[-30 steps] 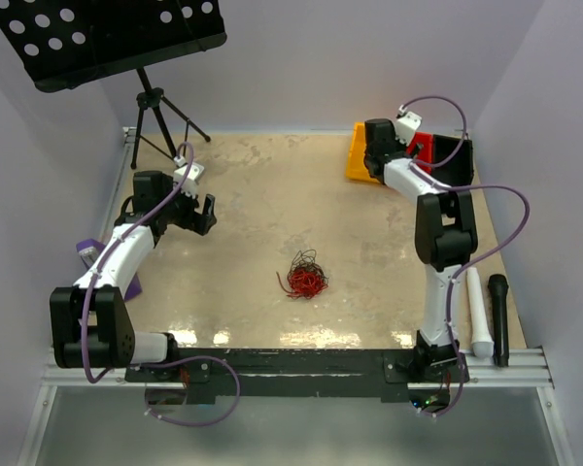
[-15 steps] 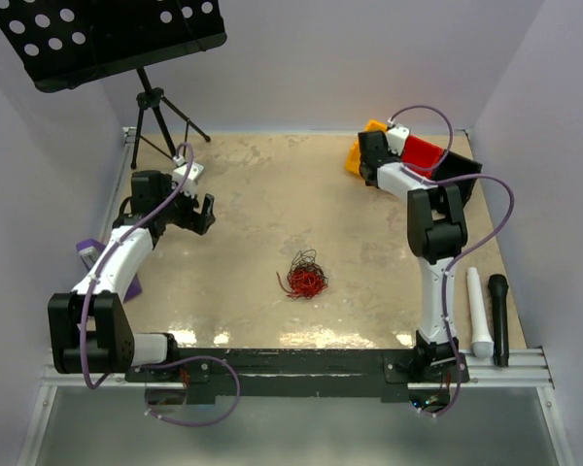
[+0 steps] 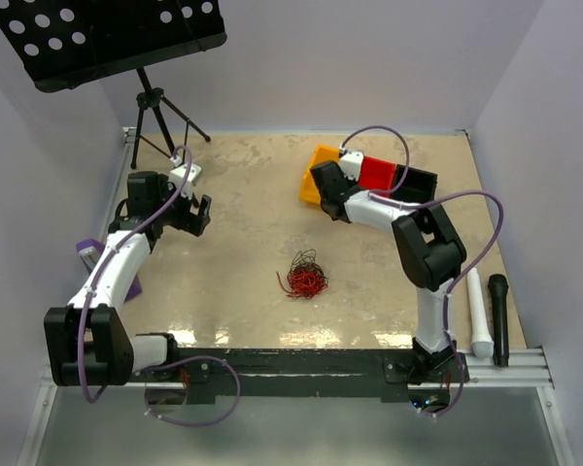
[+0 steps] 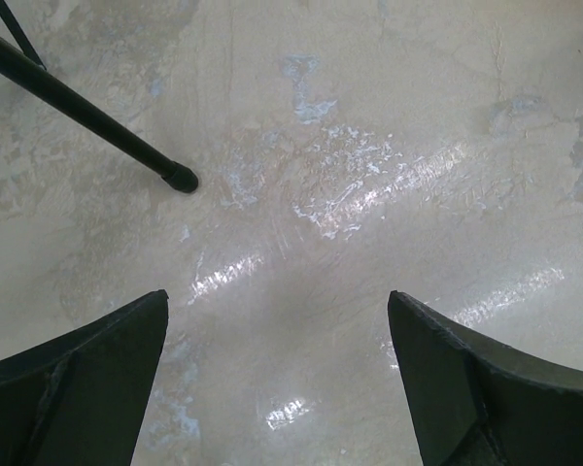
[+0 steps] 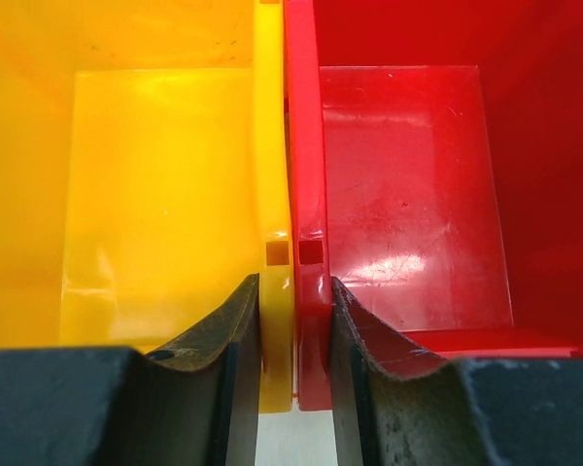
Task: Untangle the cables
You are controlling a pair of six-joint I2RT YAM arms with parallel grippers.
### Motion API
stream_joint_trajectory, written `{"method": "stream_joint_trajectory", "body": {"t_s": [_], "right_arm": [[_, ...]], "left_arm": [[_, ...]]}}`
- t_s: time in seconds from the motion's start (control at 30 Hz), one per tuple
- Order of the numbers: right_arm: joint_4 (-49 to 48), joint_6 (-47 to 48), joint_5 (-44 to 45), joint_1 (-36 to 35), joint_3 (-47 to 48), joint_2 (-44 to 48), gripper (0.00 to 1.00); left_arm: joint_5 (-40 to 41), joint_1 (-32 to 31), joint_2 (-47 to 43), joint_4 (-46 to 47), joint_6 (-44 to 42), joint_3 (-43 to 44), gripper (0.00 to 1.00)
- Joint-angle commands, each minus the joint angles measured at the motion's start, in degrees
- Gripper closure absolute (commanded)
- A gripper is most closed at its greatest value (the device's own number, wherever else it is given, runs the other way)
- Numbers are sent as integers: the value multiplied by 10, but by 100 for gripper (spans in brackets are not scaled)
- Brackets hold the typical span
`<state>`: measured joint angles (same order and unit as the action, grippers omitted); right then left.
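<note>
My right gripper drags the bins' adjoining sides back and to the left in the top view next, beside the cables. The bins stand away from the cables.
The cables point(image 3: 306, 276) lie as one tangled clump of red and dark wires on the table, at centre front, with neither gripper touching them. My left gripper point(image 3: 198, 215) point(image 4: 277, 320) hangs open over bare table at the left, well away from the clump. My right gripper point(image 3: 328, 190) point(image 5: 293, 311) is shut on the two adjoining walls of a yellow bin point(image 5: 155, 175) and a red bin point(image 5: 408, 184), one finger inside each. Both bins look empty in the right wrist view.
Yellow bin point(image 3: 320, 167), red bin point(image 3: 377, 172) and a black bin point(image 3: 418, 182) stand in a row at the back right. A music stand point(image 3: 117, 39) on a tripod, its foot point(image 4: 182, 178) near my left gripper. A white tube point(image 3: 479, 313) and black microphone point(image 3: 498, 316) lie at the right edge.
My right gripper closed on the yellow and red bins' shared walls and dragged the row of bins left, toward the table's middle. The left arm barely shifted.
</note>
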<state>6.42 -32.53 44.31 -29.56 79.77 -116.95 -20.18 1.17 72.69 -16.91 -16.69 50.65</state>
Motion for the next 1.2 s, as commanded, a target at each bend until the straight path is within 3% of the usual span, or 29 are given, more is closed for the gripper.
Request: {"method": "stream_joint_trajectory", "body": {"t_s": [0.0, 0.13, 0.5, 0.83, 0.93, 1.07, 1.17], "right_arm": [[18, -50, -15, -25, -50, 70, 84], [-6, -74, -46, -80, -102, 114, 85], [19, -148, 4, -215, -146, 72, 85], [52, -217, 15, -297, -110, 33, 82], [59, -222, 12, -301, -93, 36, 76], [68, -220, 23, -301, -84, 65, 55], [69, -216, 32, -301, -106, 109, 46]], "left_arm": [[10, 6, -28, -15, -15, 2, 0], [4, 6, -28, -27, -8, 12, 0], [1, 6, -70, -58, -7, 17, 0], [-1, 6, -99, -80, -12, 9, 0], [-2, 6, -99, -85, -16, 9, 0], [-5, 6, -97, -93, -21, 7, 0], [-20, 5, -100, -95, -26, 2, 0]]}}
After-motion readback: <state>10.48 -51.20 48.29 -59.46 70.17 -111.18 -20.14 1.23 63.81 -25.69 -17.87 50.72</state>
